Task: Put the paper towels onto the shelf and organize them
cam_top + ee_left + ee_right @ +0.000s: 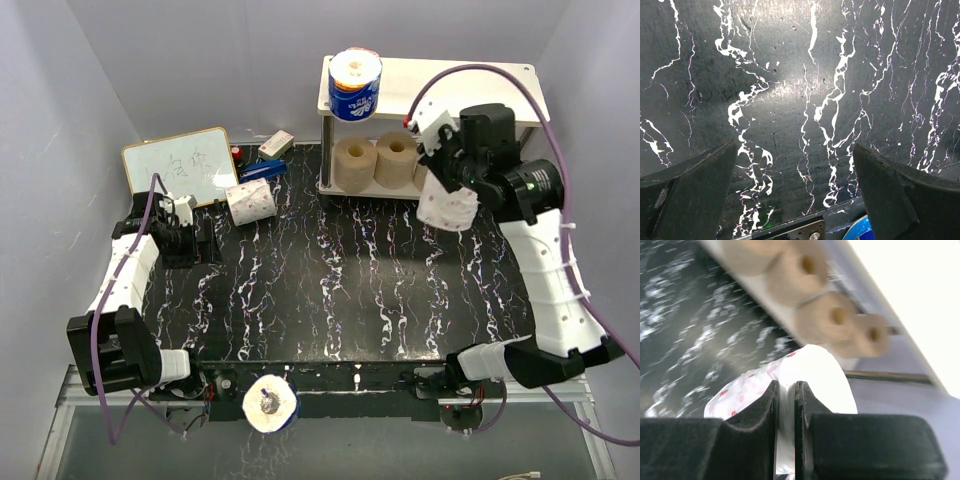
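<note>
The white roll needs to go outward onto the top board's end (507,90) (932,322) away from the blue-wrapped roll, because that end is bare, so I need to raise my right gripper and carry the roll there.
The shelf (440,82) stands at the back right. A blue-wrapped paper towel roll (355,85) stands on its top board, and tan rolls (353,163) lie side by side on the lower board (771,304). My right gripper (441,180) hangs just in front of the lower tier's right end. It is shut (785,390) on the wall of a white roll with red dots (816,371). Another white patterned roll (250,202) lies on the table at the left. A white roll (270,403) sits at the near edge. My left gripper (184,232) is open (794,150) over bare table.
A small whiteboard (180,165) leans at the back left, with a blue tool (262,172) and a small box (275,145) beside it. The black marbled table (330,290) spreads between the arms. A blue-edged thing (860,231) shows past the table's edge in the left wrist view.
</note>
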{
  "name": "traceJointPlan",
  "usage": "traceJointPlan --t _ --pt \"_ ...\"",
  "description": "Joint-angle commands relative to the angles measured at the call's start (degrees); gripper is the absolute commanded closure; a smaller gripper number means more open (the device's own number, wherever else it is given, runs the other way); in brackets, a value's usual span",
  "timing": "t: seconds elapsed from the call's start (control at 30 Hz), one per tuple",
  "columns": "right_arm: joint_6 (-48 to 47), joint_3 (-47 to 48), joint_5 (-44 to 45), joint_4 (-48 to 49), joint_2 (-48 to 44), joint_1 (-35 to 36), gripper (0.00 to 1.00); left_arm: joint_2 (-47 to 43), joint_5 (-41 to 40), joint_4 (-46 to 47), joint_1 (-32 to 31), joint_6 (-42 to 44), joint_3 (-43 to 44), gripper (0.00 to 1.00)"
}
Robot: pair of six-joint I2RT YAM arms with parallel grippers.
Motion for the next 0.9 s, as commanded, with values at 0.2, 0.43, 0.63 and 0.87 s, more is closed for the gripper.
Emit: traceJointPlan --t 0.2,0.43,0.63,0.87 --pt "-10.0 0.5 32.3 35.0 -9.1 0.0 1.0 1.0 4.7 -2.3 0.3 2.9 1.2 0.01" --pt "-23.4 -1.0 37.6 51.0 -8.0 0.0 1.0 -1.2 4.3 -2.5 0.3 2.7 1.4 0.01" --pt "-27.1 -2.4 35.5 62.3 -2.2 -2.1 1.0 -4.6 4.0 -2.0 0.4 2.3 1.1 0.01" --pt "-23.5 7.8 27.4 64.6 10.7 -12.7 1.0 -7.1 4.6 -2.0 0.7 2.4 1.1 0.01"
